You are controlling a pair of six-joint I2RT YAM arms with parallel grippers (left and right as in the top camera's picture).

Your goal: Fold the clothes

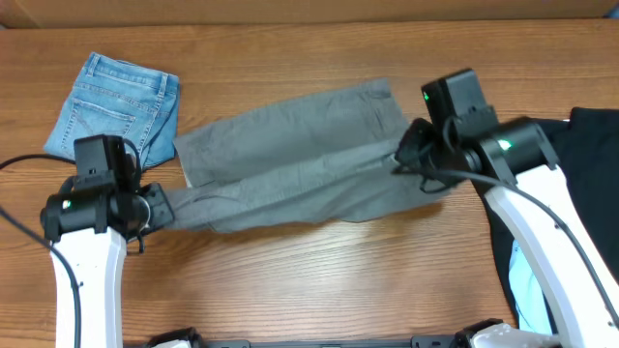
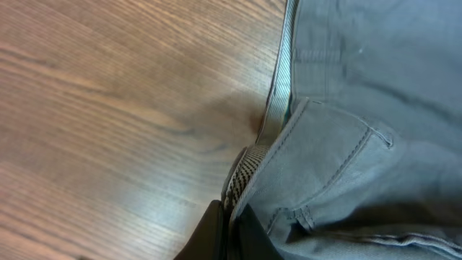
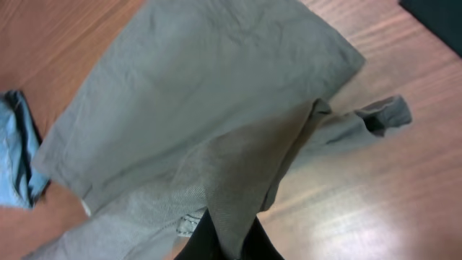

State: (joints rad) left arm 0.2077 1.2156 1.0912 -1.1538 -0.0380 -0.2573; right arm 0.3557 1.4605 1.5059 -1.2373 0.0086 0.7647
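The far half of the shorts is already flat on the tabletop. Next, my right gripper should bring their pinched edge outward to the shorts' far corner (image 1: 384,88) and let go of it there.
Grey shorts (image 1: 300,155) lie spread across the middle of the table, one long edge lifted and stretched between both arms. At their left end my left gripper (image 1: 160,205) is shut on the waistband; the left wrist view shows the striped inner band (image 2: 245,170) pinched between the dark fingers (image 2: 213,235). My right gripper (image 1: 404,155) is shut on the right end, and a fold of grey cloth (image 3: 249,180) rises out of its jaws in the right wrist view. Folded light-blue denim shorts (image 1: 121,101) lie at the back left.
A black garment (image 1: 580,184) lies at the right edge, partly under the right arm, with a pale blue piece (image 1: 527,280) beside it. Bare wooden tabletop (image 1: 319,280) runs along the front. A corner of the denim (image 3: 18,155) shows in the right wrist view.
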